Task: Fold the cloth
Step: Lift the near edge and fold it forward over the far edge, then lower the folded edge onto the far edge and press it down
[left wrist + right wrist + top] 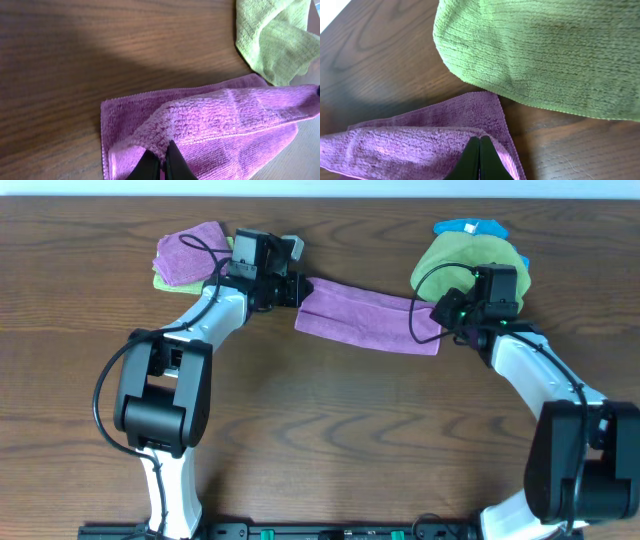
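The robot's left gripper needs to go back and down next, then let go of the raised corner onto the lower layer.
A purple cloth (pixel 365 317) lies stretched between my two grippers at the back middle of the table, folded over lengthwise. My left gripper (pixel 298 290) is shut on its left end; the left wrist view shows the fingers (pixel 164 152) pinching a raised edge of the purple cloth (pixel 220 117) above its lower layer. My right gripper (pixel 443 317) is shut on its right end; the right wrist view shows the closed fingers (pixel 479 142) on the purple cloth (pixel 420 140).
A folded purple cloth on a green one (pixel 188 254) lies at the back left. A green cloth (pixel 455 258) over blue ones (pixel 470 227) lies at the back right, close to the right gripper; it also shows in the right wrist view (pixel 545 50).
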You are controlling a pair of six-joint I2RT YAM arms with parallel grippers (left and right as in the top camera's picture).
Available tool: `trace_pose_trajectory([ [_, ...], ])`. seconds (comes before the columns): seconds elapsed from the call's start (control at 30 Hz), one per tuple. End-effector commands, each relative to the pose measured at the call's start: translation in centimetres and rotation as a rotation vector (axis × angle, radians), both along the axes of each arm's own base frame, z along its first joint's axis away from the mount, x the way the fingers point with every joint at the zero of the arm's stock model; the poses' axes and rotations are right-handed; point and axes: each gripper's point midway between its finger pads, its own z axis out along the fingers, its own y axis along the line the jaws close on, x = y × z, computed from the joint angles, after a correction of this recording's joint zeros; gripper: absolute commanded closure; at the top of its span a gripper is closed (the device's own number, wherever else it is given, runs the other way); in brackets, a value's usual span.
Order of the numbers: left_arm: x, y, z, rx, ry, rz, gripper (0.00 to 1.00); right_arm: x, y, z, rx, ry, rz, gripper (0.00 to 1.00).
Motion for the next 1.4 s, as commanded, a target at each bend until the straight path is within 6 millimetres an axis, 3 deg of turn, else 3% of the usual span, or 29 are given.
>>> trace_pose_trajectory([
  [0.0,1.1,0.0,1.2,-0.02,-0.023,0.006,0.94,0.8,0.3,0.1,0.014,-0.017,0.03,0.98],
  [0.17,0.2,0.2,0.6,-0.01,0.022,-0.008,0.94,0.7,1.0,0.0,0.03,-0.014,0.042,0.98],
  [0.6,-1.7,0.6,-0.8,0.022,0.118,-0.018,0.94,-1.6,0.9,-1.7,0.023,0.106,0.034,0.98],
  [0.87,-2.4,1.2,-1.7,0.058,0.163,-0.002,0.94,-1.7,0.5,-1.9,-0.005,0.11,0.027,0.98],
  [1.13,-2.9,1.5,-2.2,0.077,0.188,0.006,0.94,-2.2,0.7,-4.5,0.0,0.172,0.036,0.98],
  [1.37,-3.5,1.6,-2.9,0.082,0.212,0.005,0.94,-1.8,0.8,-4.3,-0.005,0.155,0.036,0.98],
])
